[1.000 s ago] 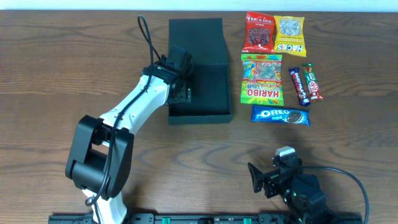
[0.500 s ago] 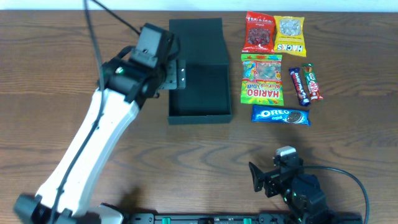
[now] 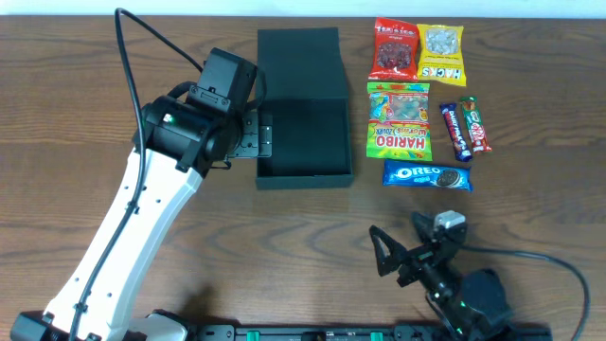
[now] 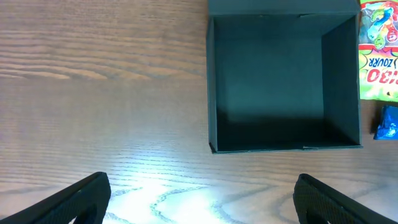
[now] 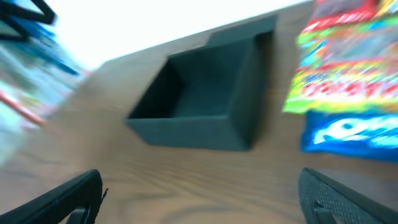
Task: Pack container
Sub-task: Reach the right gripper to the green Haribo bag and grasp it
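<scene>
The robot's right gripper has to move outward past the Oreo pack next, tilt down and lower onto the Haribo bag's middle (image 3: 399, 120) (image 5: 353, 65), because the Haribo bag is lying flat.
The container (image 3: 308, 142) is a dark open box with its lid flap (image 3: 298, 57) folded back toward the far edge. In the left wrist view its inside (image 4: 280, 74) is bare. My left gripper (image 3: 258, 137) hovers open over the box's left wall. Seen from its own camera, the left gripper (image 4: 202, 199) has wide-apart fingers (image 4: 81, 199) over bare wood in front of the box. My right gripper (image 3: 414, 248) is open near the front edge. The right wrist view is blurred, and there the right gripper (image 5: 199, 199) faces the container (image 5: 199, 106).
Snacks lie right of the box: a red packet (image 3: 395, 49), a yellow Hacks bag (image 3: 441, 52), a Haribo bag (image 3: 399, 120), two chocolate bars (image 3: 454, 131) (image 3: 475, 125) and a blue Oreo pack (image 3: 427, 176). Haribo (image 5: 348, 81) and Oreo (image 5: 351, 134) also show blurred.
My left arm has risen and drawn its gripper left, out of the box to its left wall. My right gripper has lifted and tilted toward the box.
</scene>
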{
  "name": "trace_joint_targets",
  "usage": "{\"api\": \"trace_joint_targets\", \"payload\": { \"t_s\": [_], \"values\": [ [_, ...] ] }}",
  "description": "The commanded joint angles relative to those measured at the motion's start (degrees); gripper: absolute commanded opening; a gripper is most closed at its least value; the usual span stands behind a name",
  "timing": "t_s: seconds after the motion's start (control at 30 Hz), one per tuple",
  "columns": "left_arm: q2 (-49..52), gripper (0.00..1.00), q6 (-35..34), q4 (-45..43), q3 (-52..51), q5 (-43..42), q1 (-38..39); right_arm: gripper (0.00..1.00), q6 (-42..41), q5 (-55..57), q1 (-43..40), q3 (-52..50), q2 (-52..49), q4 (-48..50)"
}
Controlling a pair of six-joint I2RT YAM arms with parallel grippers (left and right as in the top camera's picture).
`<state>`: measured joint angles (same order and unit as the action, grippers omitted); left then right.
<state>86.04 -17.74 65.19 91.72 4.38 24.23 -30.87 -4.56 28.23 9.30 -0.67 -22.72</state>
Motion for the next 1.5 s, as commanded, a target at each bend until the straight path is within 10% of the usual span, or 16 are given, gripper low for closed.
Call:
{"api": "trace_joint_targets", "payload": {
  "t_s": [0.0, 0.3, 0.77, 1.13, 1.47],
  "values": [
    [-0.72, 0.95, 1.53, 0.11, 0.02, -0.42, 0.22, 0.99, -13.0, -5.09, -0.46, -0.02, 0.35, 1.81],
    [-0.72, 0.95, 2.58, 0.15, 0.02, -0.42, 0.22, 0.99, -11.98, -3.91, -1.42, 0.94, -0.96, 29.0],
    [-0.66, 0.95, 7.52, -7.15, 0.02, -0.42, 0.17, 0.99, 21.35, -4.2, -15.28, 43.93, -58.45, 0.7],
    [-0.66, 0.95, 13.81, -8.7, 0.02, -0.42, 0.17, 0.97, 21.75, 1.97, -20.31, 68.08, -102.77, -1.46],
    [-0.66, 0.95, 15.23, -9.42, 0.02, -0.39, 0.17, 0.96, 21.75, 6.82, -20.39, 68.81, -115.32, 2.73]
  ]
}}
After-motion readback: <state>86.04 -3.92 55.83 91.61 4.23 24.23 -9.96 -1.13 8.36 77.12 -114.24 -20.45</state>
